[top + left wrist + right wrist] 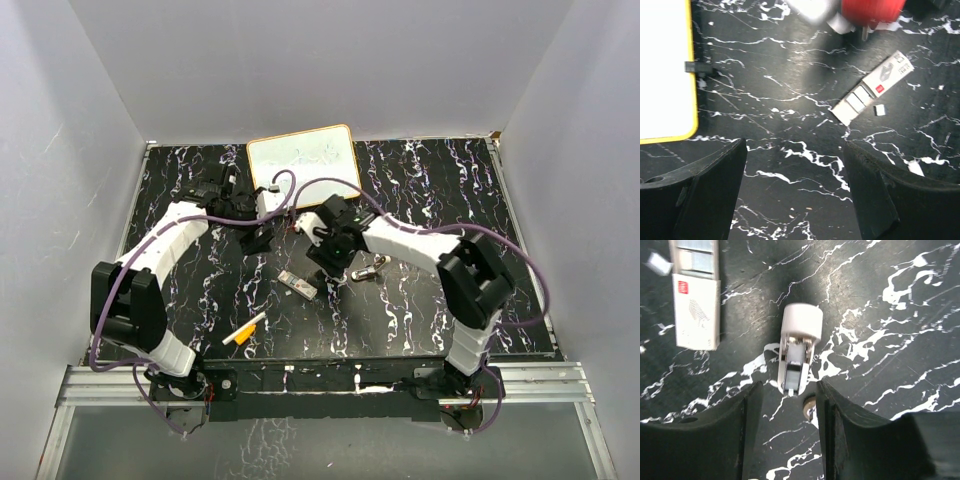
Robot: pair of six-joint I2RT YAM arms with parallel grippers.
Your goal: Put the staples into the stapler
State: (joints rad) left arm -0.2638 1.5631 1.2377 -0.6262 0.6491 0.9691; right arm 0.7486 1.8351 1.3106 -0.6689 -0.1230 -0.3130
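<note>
My left gripper comes down and back onto the small silvery block beside the pack next. The block lies below the gripper and nearer my base.
The stapler [800, 347] lies on the black marbled table, its white end away from me and its open metal channel pointing at my right gripper [785, 405]. That gripper is open, with its fingertips just short of the channel and nothing between them. From above, the stapler [368, 268] sits just right of the right gripper [345, 260]. The staples [695, 300], a white pack with a grey strip showing, lie left of the stapler. From above the staples [298, 285] are near the table's middle. My left gripper [795, 190] hangs open over bare table, the staples [875, 87] ahead to its right.
A yellow-framed whiteboard [303, 160] lies at the back of the table. An orange-and-white marker pen [245, 330] rests near the front left. A small round beige piece [810, 409] sits by the right finger. Small white scraps [880, 110] lie beside the pack. A blurred red shape [872, 10] fills the left wrist view's top edge.
</note>
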